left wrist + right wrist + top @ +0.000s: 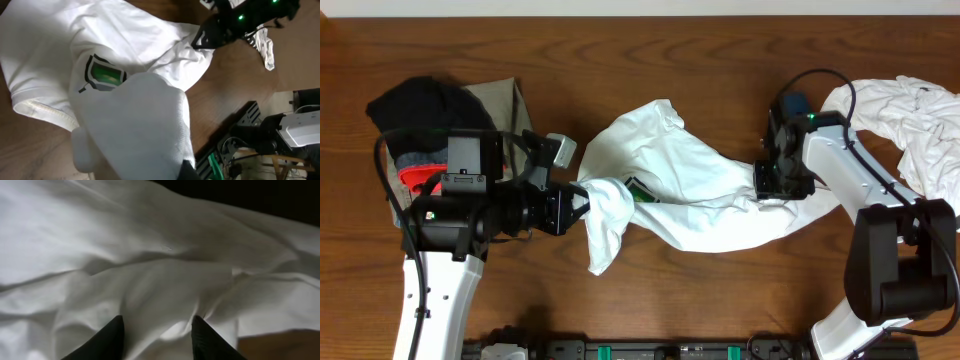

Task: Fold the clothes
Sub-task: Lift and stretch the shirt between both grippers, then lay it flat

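Observation:
My right gripper needs to go slightly lower and outward on the T-shirt's end by the white heap next, then close its fingers, because the cloth still lies just below their tips.
A white T-shirt (690, 190) with a small green-and-black chest print (640, 191) lies crumpled and stretched across the middle of the table. My left gripper (582, 204) is shut on its left end, and the cloth hangs over my fingers. In the left wrist view the T-shirt (135, 130) covers the jaws and the print (105, 75) shows beyond. My right gripper (775, 188) is just above the shirt's right end. In the right wrist view its fingers (157, 335) are apart with white cloth (150, 255) just below their tips.
More white garments (920, 120) are heaped at the far right. A pile of black (420, 105), khaki (505, 100) and grey red-trimmed (418, 178) pieces lies at the far left, partly under my left arm. The table's front edge has a black rail (620, 350).

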Robot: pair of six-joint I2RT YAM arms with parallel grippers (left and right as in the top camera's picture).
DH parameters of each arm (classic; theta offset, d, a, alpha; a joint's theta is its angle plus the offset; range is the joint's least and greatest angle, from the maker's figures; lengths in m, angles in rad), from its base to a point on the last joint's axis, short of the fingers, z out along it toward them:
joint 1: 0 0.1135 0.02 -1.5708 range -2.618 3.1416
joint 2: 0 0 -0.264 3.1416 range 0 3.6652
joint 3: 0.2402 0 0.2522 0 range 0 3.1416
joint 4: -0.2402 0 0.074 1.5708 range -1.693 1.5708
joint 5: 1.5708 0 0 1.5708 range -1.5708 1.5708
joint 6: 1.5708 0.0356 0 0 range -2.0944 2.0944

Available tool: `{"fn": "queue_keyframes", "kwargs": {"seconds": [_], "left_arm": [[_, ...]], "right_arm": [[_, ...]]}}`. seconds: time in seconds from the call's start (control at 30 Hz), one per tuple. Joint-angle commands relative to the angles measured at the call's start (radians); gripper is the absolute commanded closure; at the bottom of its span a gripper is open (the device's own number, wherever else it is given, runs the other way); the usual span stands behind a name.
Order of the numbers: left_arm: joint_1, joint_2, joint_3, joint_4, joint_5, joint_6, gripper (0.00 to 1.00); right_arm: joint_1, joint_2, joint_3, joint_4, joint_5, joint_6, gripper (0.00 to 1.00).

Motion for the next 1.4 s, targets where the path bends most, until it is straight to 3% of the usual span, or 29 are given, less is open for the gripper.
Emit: {"fn": "queue_keyframes", "kwargs": {"seconds": [0.0,0.1,0.13,0.17,0.2,0.4,0.53,0.67,0.77,0.93,1.37], "left_arm": [[0.003,0.002,0.013,-0.002,0.013,0.024,0.92],[0.003,0.002,0.013,-0.001,0.013,0.024,0.92],[0.003,0.002,0.013,-0.001,0.013,0.024,0.92],[0.003,0.002,0.013,-0.001,0.013,0.024,0.92],[0.003,0.002,0.013,-0.001,0.013,0.024,0.92],[0.003,0.002,0.013,0.073,-0.047,0.033,0.94],[0.003,0.006,0.013,0.260,-0.233,0.071,0.94],[0.003,0.053,0.013,0.550,-0.431,0.114,0.94],[0.003,0.133,0.013,0.754,-0.431,0.198,0.94],[0.012,0.290,0.017,1.089,-0.433,0.208,0.94],[0.090,0.385,0.260,1.341,-0.433,0.204,0.94]], "right_arm": [[-0.004,0.004,-0.035,0.044,0.009,0.039,0.57],[-0.003,0.004,-0.050,0.108,0.008,0.074,0.59],[-0.003,0.004,-0.052,0.123,0.005,0.078,0.64],[-0.003,0.004,-0.052,0.137,0.001,0.080,0.77],[-0.003,0.004,-0.052,0.152,-0.006,0.080,0.98],[-0.003,-0.001,-0.041,0.208,-0.013,0.087,0.99],[-0.003,-0.029,0.053,0.229,-0.013,0.036,0.99],[-0.007,-0.045,0.222,0.233,0.014,-0.019,0.99],[-0.019,-0.045,0.362,0.238,0.040,-0.073,0.99],[-0.067,-0.045,0.537,0.250,0.099,-0.147,0.99],[-0.261,-0.045,0.674,0.412,0.095,-0.168,0.99]]}}
